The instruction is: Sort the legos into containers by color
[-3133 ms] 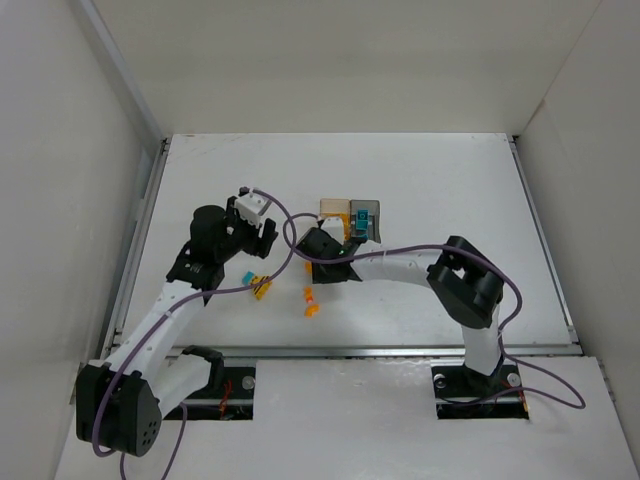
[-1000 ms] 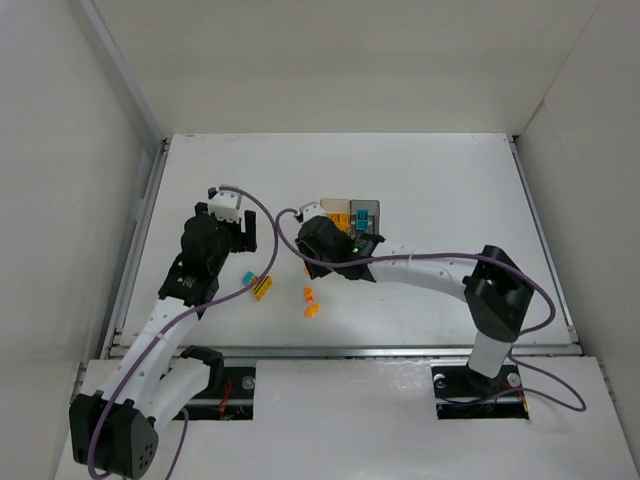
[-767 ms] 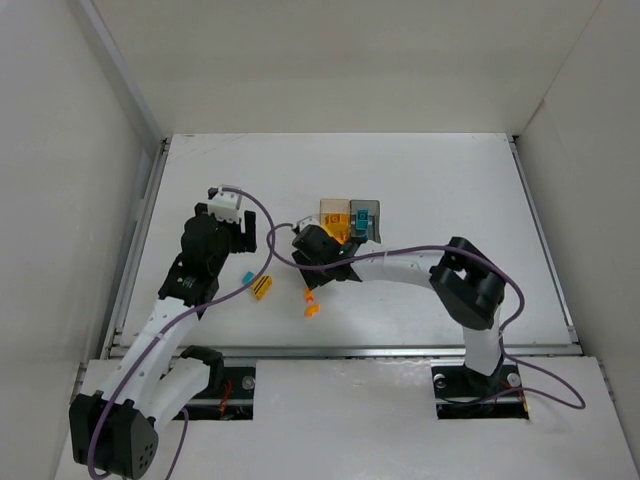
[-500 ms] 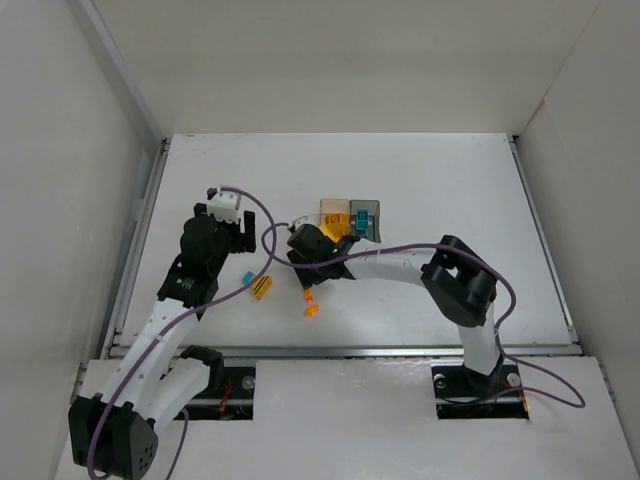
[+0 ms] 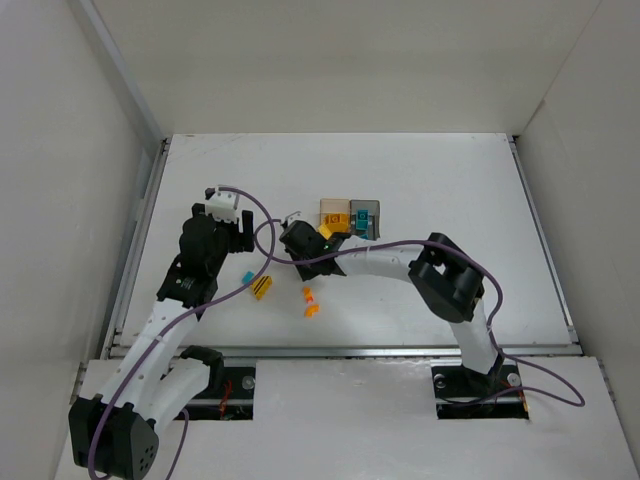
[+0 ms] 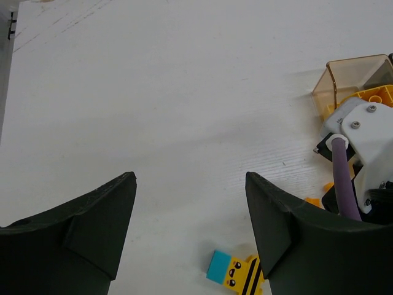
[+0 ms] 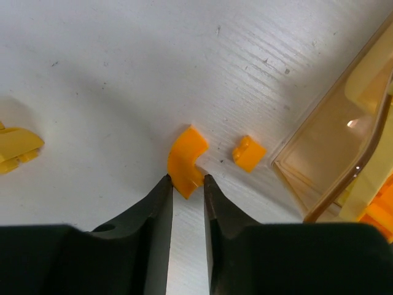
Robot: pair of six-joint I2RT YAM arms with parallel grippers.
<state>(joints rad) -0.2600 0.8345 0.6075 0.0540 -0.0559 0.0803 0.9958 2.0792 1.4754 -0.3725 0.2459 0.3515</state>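
Note:
The amber container holds orange pieces and is outward of my right gripper, so the gripper will next go up and carry the curved lego (image 7: 186, 157) outward to let go of it in there.
My right gripper (image 7: 186, 179) is shut on a curved orange lego (image 7: 186, 157) that lies on the white table, its fingertips touching the piece on both sides. A small orange lego (image 7: 249, 153) sits just right of it, beside the amber container (image 7: 325, 153). From above, that gripper (image 5: 298, 243) is left of the amber container (image 5: 334, 214) and the grey container (image 5: 366, 216). My left gripper (image 6: 189, 178) hangs open over bare table, with a teal lego (image 6: 220, 267) and a yellow black-striped lego (image 6: 245, 279) just below its right finger.
Two more orange legos (image 5: 310, 301) lie near the front middle. A yellow lego (image 7: 15, 147) sits at the left of the right wrist view. White walls enclose the table, and purple cables loop over both arms.
The right gripper has moved left, away from the containers, and its jaws have closed onto the curved orange lego. The left arm has moved a little as well.

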